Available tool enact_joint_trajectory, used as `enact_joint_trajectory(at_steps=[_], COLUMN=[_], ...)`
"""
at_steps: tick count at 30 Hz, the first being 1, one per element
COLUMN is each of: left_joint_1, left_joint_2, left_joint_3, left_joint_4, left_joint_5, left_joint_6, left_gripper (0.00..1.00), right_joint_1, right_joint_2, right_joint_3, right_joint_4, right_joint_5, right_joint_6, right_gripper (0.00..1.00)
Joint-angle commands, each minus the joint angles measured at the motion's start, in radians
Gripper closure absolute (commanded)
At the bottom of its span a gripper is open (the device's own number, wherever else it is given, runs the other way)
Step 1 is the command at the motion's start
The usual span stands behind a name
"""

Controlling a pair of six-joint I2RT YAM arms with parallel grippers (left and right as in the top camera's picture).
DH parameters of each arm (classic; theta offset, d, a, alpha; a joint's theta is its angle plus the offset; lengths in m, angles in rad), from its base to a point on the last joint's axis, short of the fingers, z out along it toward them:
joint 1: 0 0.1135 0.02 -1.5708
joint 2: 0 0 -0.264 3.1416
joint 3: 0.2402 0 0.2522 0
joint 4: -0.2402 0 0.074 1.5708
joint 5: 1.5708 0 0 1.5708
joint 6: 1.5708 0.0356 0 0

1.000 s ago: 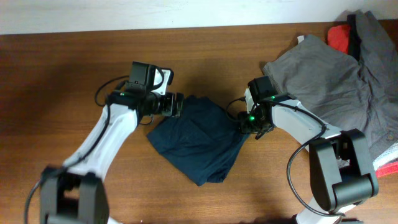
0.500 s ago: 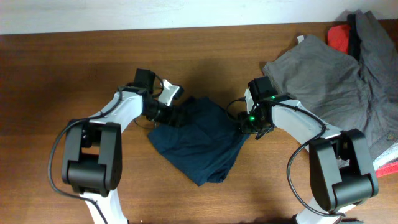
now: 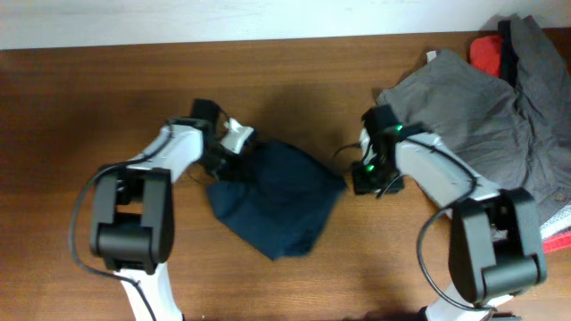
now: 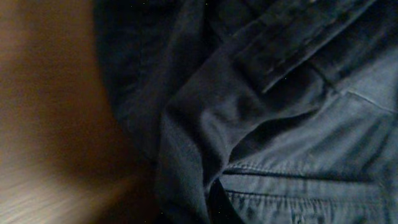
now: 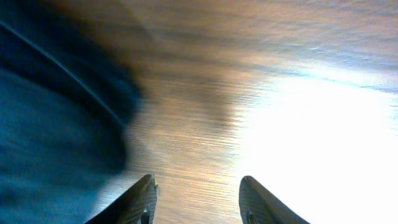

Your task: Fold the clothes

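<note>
The navy shorts go outward and to the left in the overhead view with my left gripper next, onto bare wood (image 4: pixel 53 118), since that side of the table is empty.
The dark navy shorts (image 3: pixel 277 201) lie bunched on the wooden table between the two arms. My left gripper (image 3: pixel 227 147) is at their upper left edge and shut on the cloth. Its fingers are hidden in the left wrist view, where folds and a stitched seam of the navy shorts (image 4: pixel 280 124) fill the frame. My right gripper (image 3: pixel 364 178) hovers just off the shorts' right corner. Its jaws stand open, and the right gripper (image 5: pixel 199 186) has only bare wood between its fingertips. The blue shorts (image 5: pixel 50 124) lie to their left.
A grey garment (image 3: pixel 464 107) is spread at the back right, with a red piece (image 3: pixel 486 53) and a darker grey garment (image 3: pixel 544 89) piled beside it. A white and red item (image 3: pixel 558 227) lies at the right edge. Bare wood (image 3: pixel 89 107) lies to the left.
My left gripper closed on the shorts' left edge, and the cloth bunched and shifted left. The right gripper moved slightly right, off the shorts' corner.
</note>
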State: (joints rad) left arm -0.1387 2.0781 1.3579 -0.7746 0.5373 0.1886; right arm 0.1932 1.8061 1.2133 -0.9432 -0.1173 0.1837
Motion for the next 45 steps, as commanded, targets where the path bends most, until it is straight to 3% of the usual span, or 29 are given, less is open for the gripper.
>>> enact_joint_trajectory(at_steps=[1,6,10,15,20,21,22,26,30,34,45], left_joint_1=[0.184,0.375,0.524,0.628,0.645,0.645,0.645,0.641,0.578,0.497,0.303], left_joint_2=[-0.108,-0.147,-0.146,-0.146,-0.146,-0.146,-0.146,-0.147,-0.147,-0.135,0.064], left_joint_3=[0.065,0.147,0.185,0.185,0.185,0.187,0.198,0.325,0.465,0.462,0.46], left_joint_4=[-0.003,0.011,0.075,0.171,0.232,0.245,0.244,0.139,0.013,0.003,-0.046], left_joint_5=[-0.348,-0.484,-0.489,-0.489,-0.49,-0.49,-0.494,-0.506,-0.379,-0.234,-0.23], left_joint_6=[-0.121,-0.119,-0.043,-0.014,-0.015,-0.016,-0.02,-0.079,-0.095,-0.095,-0.095], left_gripper=[0.99,1.0,1.0,0.99,0.96,0.67,0.0,0.01,0.01,0.01,0.01], right_joint_1=[-0.068,-0.101,-0.102,-0.102,-0.102,-0.102,-0.102,-0.102,-0.102,-0.102,-0.102], right_joint_2=[-0.124,-0.195,-0.229,-0.229,-0.229,-0.229,-0.229,-0.229,-0.229,-0.229,-0.229], right_joint_3=[0.154,0.254,0.259,0.259,0.259,0.259,0.259,0.259,0.259,0.259,0.259], right_joint_4=[-0.093,-0.192,-0.217,-0.232,-0.232,-0.232,-0.234,-0.242,-0.242,-0.244,-0.273], right_joint_5=[0.104,0.104,0.103,0.103,0.103,0.103,0.102,0.1,0.1,0.099,0.092], right_joint_6=[-0.005,-0.048,-0.048,-0.046,-0.044,-0.044,-0.044,-0.044,-0.044,-0.044,-0.044], right_gripper=[0.52,0.52,0.52,0.52,0.52,0.52,0.52,0.52,0.52,0.52,0.52])
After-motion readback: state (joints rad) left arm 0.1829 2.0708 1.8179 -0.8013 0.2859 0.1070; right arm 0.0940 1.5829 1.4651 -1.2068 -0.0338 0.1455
